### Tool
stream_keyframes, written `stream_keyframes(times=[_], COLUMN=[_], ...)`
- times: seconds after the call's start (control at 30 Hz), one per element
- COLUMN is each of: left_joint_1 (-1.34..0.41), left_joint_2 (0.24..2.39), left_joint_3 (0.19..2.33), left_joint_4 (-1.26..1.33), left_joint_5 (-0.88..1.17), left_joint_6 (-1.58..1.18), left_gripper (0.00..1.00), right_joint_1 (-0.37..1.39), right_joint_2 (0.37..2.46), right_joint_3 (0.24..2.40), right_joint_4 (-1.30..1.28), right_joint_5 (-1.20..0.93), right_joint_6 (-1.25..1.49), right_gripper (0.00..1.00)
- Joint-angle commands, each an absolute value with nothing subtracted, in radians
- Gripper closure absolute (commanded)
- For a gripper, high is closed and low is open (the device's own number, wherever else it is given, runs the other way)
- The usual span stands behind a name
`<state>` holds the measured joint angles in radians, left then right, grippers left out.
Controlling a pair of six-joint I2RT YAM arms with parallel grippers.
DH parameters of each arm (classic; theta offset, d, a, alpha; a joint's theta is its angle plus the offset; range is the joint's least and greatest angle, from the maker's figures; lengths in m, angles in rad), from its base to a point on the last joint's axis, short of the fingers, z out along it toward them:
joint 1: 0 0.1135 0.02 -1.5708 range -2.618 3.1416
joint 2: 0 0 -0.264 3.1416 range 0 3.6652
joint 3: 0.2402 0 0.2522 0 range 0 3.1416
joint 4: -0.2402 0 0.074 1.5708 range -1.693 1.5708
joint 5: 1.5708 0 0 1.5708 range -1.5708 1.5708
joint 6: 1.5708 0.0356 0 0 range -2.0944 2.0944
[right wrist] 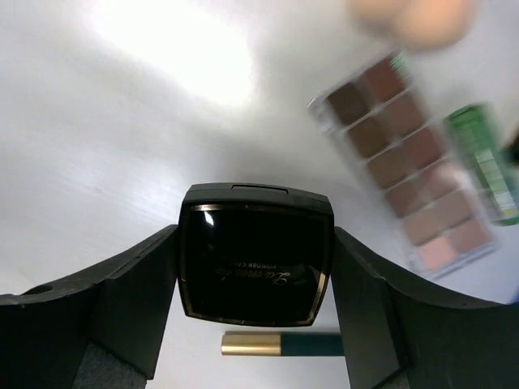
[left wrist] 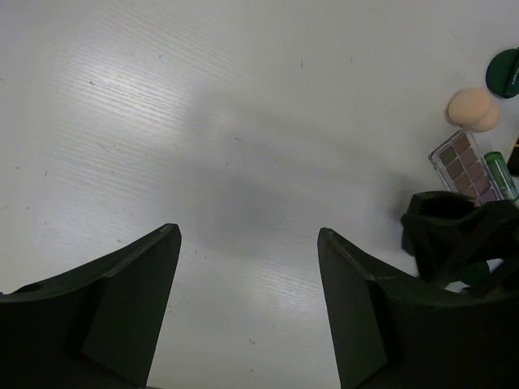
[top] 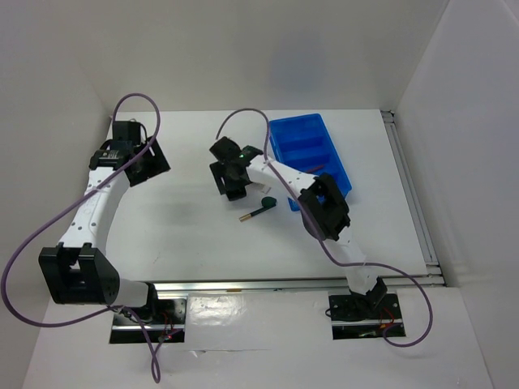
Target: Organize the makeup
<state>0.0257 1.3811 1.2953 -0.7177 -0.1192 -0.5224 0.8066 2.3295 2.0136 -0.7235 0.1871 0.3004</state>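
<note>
The dark square compact rises outward over the blue tray in my right gripper next, then goes down there. The tray's section beyond the thin red stick has free space.
My right gripper (right wrist: 253, 235) is shut on the dark square compact (right wrist: 255, 255), one finger pressed against each side; in the top view this gripper (top: 229, 174) is left of the blue tray. A dark-green-and-gold lipstick tube (right wrist: 280, 344) lies just below the compact and shows in the top view (top: 258, 213) beside a dark green round compact (top: 268, 203). The brownish palette (right wrist: 409, 174), a green tube (right wrist: 485, 162) and the blurred peach sponge (right wrist: 413, 16) lie beyond. My left gripper (left wrist: 247, 231) is open and empty over bare table at far left (top: 136, 158).
The large blue compartment tray (top: 308, 150) stands at the back right. The left wrist view shows the sponge (left wrist: 474, 109), palette (left wrist: 465, 166), a green round compact (left wrist: 504, 73) and the right gripper (left wrist: 454, 235) at its right edge. White walls enclose the table.
</note>
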Motion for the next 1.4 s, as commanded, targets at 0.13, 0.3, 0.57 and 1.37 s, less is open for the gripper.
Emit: stream_keyframes(times=[0.13, 0.3, 0.57, 1.37], left_joint_1=[0.032, 0.032, 0.041, 0.041], left_joint_2=[1.347, 1.365, 1.394, 1.421], left_joint_3=[1.319, 1.338, 1.348, 1.358], left_joint_4=[-0.723, -0.723, -0.723, -0.733], left_joint_5=[-0.135, -0.135, -0.135, -0.153], left_joint_6=[-0.502, -0.511, -0.520, -0.529], left_gripper=[0.18, 0.18, 0.18, 0.18], right_joint_1=[0.638, 0.485, 0.327, 0.265], right_joint_2=[2.180, 2.189, 2.258, 2.344], right_joint_3=[2.198, 2.235, 2.235, 2.059], right_joint_4=[-0.712, -0.712, -0.678, -0.592], right_joint_5=[0.212, 0.201, 0.230, 0.209], right_joint_6=[0.265, 0.265, 0.244, 0.215], right_gripper=[0.37, 0.37, 0.37, 0.32])
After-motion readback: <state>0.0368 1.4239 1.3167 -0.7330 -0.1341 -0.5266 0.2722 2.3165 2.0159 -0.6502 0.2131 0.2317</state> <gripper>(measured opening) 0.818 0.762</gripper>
